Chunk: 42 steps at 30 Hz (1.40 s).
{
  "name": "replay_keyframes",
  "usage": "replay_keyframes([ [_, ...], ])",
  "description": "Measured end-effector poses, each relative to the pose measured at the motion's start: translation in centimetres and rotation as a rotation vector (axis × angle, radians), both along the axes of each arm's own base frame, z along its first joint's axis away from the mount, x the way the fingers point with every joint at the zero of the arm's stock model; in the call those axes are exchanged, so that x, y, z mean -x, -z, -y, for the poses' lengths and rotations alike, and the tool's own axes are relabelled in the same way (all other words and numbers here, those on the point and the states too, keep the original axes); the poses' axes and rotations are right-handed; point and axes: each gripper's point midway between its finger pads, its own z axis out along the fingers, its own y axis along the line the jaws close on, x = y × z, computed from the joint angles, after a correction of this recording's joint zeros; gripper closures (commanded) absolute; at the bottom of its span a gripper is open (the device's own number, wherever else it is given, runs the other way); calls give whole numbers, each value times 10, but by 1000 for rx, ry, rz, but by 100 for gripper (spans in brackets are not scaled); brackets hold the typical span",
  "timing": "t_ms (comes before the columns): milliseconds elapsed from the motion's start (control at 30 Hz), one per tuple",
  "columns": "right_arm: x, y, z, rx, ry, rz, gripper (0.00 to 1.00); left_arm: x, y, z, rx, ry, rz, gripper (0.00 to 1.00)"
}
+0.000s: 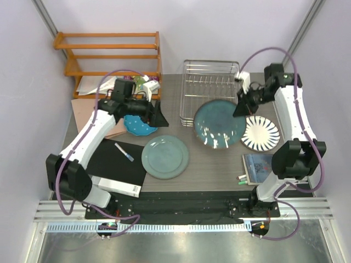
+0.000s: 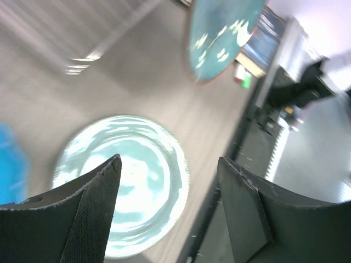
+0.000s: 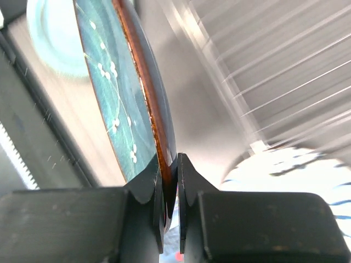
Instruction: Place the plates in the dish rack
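My right gripper swings outward next, turning the teal plate (image 1: 219, 124). It then lowers the plate into the rack's far wires to release, since they stand outward of the gripper.
My right gripper (image 1: 240, 108) (image 3: 171, 161) is shut on the brown rim of the dark teal plate (image 1: 219, 124) (image 3: 109, 82). The plate is tilted up in front of the dish rack (image 1: 211, 82) (image 3: 274, 55) and overlaps the rack's front edge. The striped plate (image 1: 260, 133) (image 3: 285, 170) lies flat to its right. My left gripper (image 1: 162, 115) (image 2: 170, 163) is open and holds nothing, above the table between the blue dotted plate (image 1: 140, 125) (image 2: 8, 164) and the grey-green plate (image 1: 165, 156) (image 2: 126, 181). The teal plate (image 2: 219, 33) also shows at the top of the left wrist view.
An orange wooden shelf (image 1: 109, 55) stands at the back left. A black mat (image 1: 115, 161) with a marker (image 1: 124, 152) and a white box (image 1: 118, 186) lies front left. Books lie front right.
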Motion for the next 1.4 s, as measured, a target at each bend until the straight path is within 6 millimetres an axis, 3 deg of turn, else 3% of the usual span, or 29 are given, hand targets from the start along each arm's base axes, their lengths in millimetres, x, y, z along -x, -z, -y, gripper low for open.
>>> replay_keyframes([
  [133, -42, -70, 1, -21, 59, 157, 99, -15, -12, -26, -35, -86, 62, 29],
  [267, -82, -116, 10, -79, 257, 227, 99, -31, 4, -37, -120, -176, 64, 38],
  [300, -91, -120, 15, -85, 320, 236, 99, -39, 11, -41, -153, -214, 59, 43],
  [333, -99, -122, 20, -84, 371, 244, 99, -44, 16, -43, -171, -238, 50, 60],
  [367, -112, -124, 26, -80, 442, 262, 99, -50, 21, -46, -196, -264, 43, 69],
  [400, -123, -123, 31, -70, 506, 281, 99, -58, 26, -49, -221, -289, 34, 94],
  [433, -134, -122, 36, -58, 555, 301, 99, -67, 31, -51, -246, -315, 28, 100],
  [600, -176, -111, 62, 11, 833, 384, 99, -112, 55, -53, -316, -406, -32, 100],
  [733, -201, -110, 82, 68, 1024, 463, 99, -119, 79, -59, -346, -446, -106, 100],
  [833, -220, -112, 92, 145, 1122, 543, 99, -124, 85, -68, -383, -515, -119, 100],
  [967, -241, -110, 94, 240, 1189, 637, 99, -139, 92, -83, -463, -635, -121, 100],
  [1200, -241, -102, 85, 386, 1218, 696, 99, -159, 109, -102, -556, -769, -132, 100],
  [1400, -236, -103, 97, 455, 1268, 722, 99, -164, 106, -113, -587, -856, -132, 100],
])
